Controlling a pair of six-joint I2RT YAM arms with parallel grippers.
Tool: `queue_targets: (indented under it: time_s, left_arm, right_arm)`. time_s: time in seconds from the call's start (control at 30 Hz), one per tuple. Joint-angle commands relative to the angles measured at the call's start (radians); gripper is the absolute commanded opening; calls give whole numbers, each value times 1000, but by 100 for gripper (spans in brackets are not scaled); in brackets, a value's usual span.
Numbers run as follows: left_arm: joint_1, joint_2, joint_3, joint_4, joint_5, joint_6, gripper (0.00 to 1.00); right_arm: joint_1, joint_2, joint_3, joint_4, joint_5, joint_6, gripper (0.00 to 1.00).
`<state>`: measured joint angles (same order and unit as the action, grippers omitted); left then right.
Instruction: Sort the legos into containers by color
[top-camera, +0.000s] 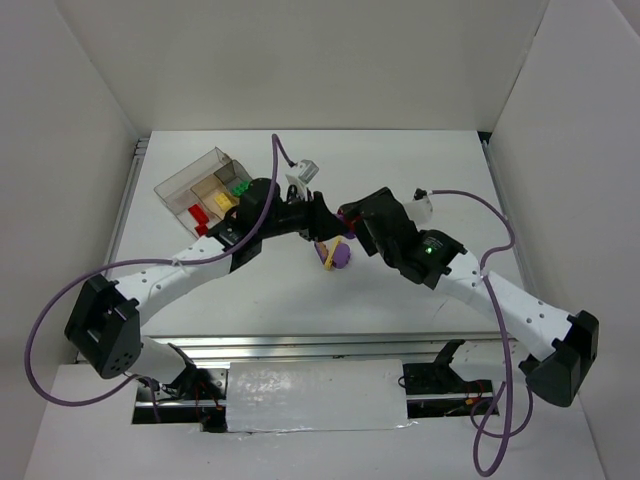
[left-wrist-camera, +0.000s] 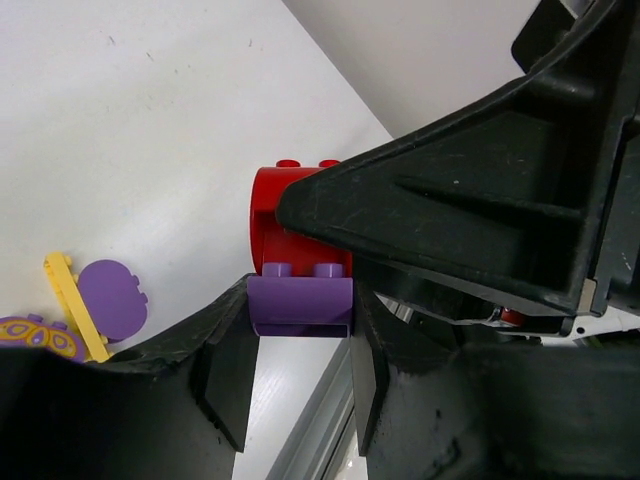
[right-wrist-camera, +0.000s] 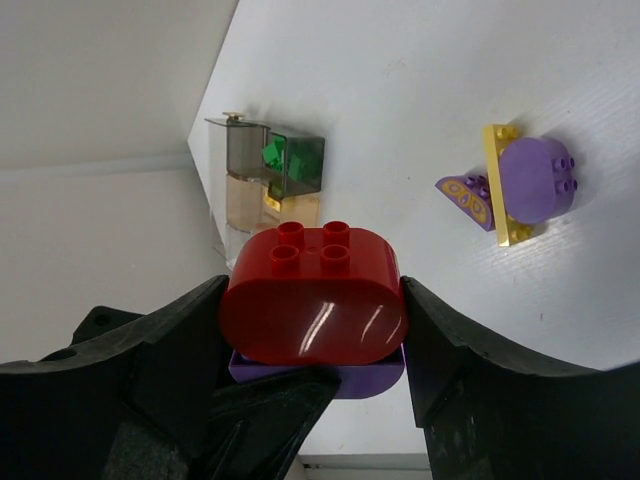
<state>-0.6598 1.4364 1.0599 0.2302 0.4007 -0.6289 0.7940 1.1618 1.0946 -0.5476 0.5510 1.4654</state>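
I need to move my left gripper away from the red brick (right-wrist-camera: 312, 295) and across to the clear tray (top-camera: 180, 185), over the tray's empty far section, because the other sections have other colors in them.
A red rounded brick (right-wrist-camera: 312, 295) and a purple brick (right-wrist-camera: 372, 376) are stuck together and held above the table between both grippers. My right gripper (right-wrist-camera: 312, 300) is shut on the red brick. My left gripper (left-wrist-camera: 300, 330) is shut on the purple brick (left-wrist-camera: 300, 305), with the red brick (left-wrist-camera: 283, 225) on top of it. In the top view the two grippers (top-camera: 318, 215) (top-camera: 352, 218) meet mid-table. A joined purple and yellow lego cluster (top-camera: 338, 254) lies on the table just below them. The clear tray (top-camera: 180, 185) at the back left holds red (top-camera: 200, 216), yellow (top-camera: 223, 200) and green (top-camera: 240, 186) legos.
White walls enclose the table on the left, back and right. A metal rail runs along the near edge. Purple cables loop from both arms. The tray also shows in the right wrist view (right-wrist-camera: 245, 150), and the lego cluster (right-wrist-camera: 522, 185) lies to its right.
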Motion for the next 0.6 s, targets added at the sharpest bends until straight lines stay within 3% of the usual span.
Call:
queue_targets:
  time_s: [0.0, 0.13, 0.23, 0.33, 0.37, 0.57]
  left_arm:
    - [57, -72, 0, -51, -88, 51, 0]
    - [210, -163, -93, -54, -23, 18, 0]
    - [336, -231, -127, -119, -37, 31, 0]
    - [445, -211, -28, -454, -459, -10, 0]
    - [478, -182, 9, -526, -518, -32, 0]
    - [721, 106, 231, -744, -583, -66, 2]
  right_arm:
    - [-103, -51, -8, -37, 110, 0, 0]
    - [-243, -103, -82, 44, 73, -97, 0]
    - [-274, -96, -69, 38, 93, -145, 0]
    - [-279, -74, -70, 76, 58, -224, 0]
    - [-279, -73, -75, 90, 37, -246, 0]
    - [-277, -80, -150, 256, -192, -439, 0]
